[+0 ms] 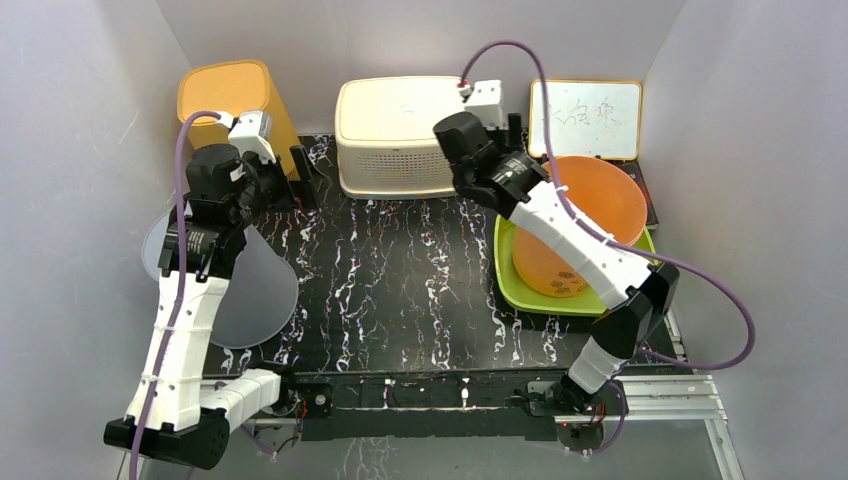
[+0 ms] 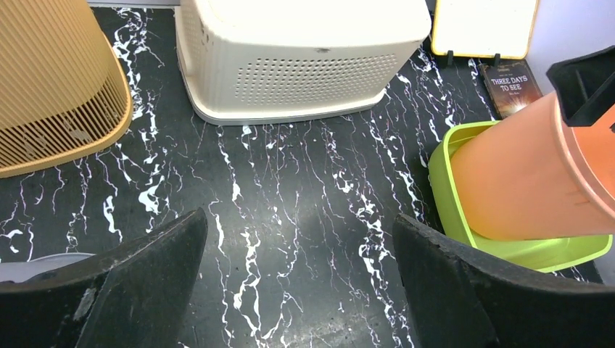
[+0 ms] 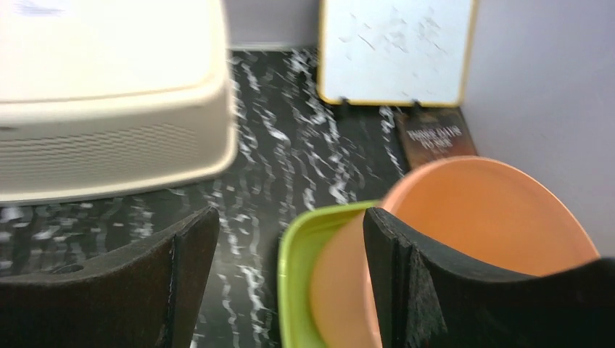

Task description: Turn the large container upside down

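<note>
I will next move my right gripper to the right in the top view, back and down astride the bucket's container-side rim [image 1: 556, 171], because this thin rim is exposed.
The large cream perforated container [image 1: 400, 135] stands at the back centre with its solid base up and its flared rim on the mat; it also shows in the left wrist view [image 2: 297, 54] and the right wrist view [image 3: 109, 109]. My right gripper [image 1: 515, 135] is open and empty, just right of the container and above the rim of an orange bucket [image 1: 590, 215]. In its own view [image 3: 290, 232] the right finger overlaps the bucket's rim [image 3: 479, 210]; I cannot tell if they touch. My left gripper [image 1: 300, 165] is open and empty over the bare mat [image 2: 299, 239], left of the container.
The orange bucket stands upright in a green tray [image 1: 520, 290] at the right. A yellow-orange ribbed basket [image 1: 235, 100] stands base-up at the back left. A grey bucket stands upside down at the left edge. A whiteboard [image 1: 585, 118] and a dark book [image 2: 513, 85] are at the back right.
</note>
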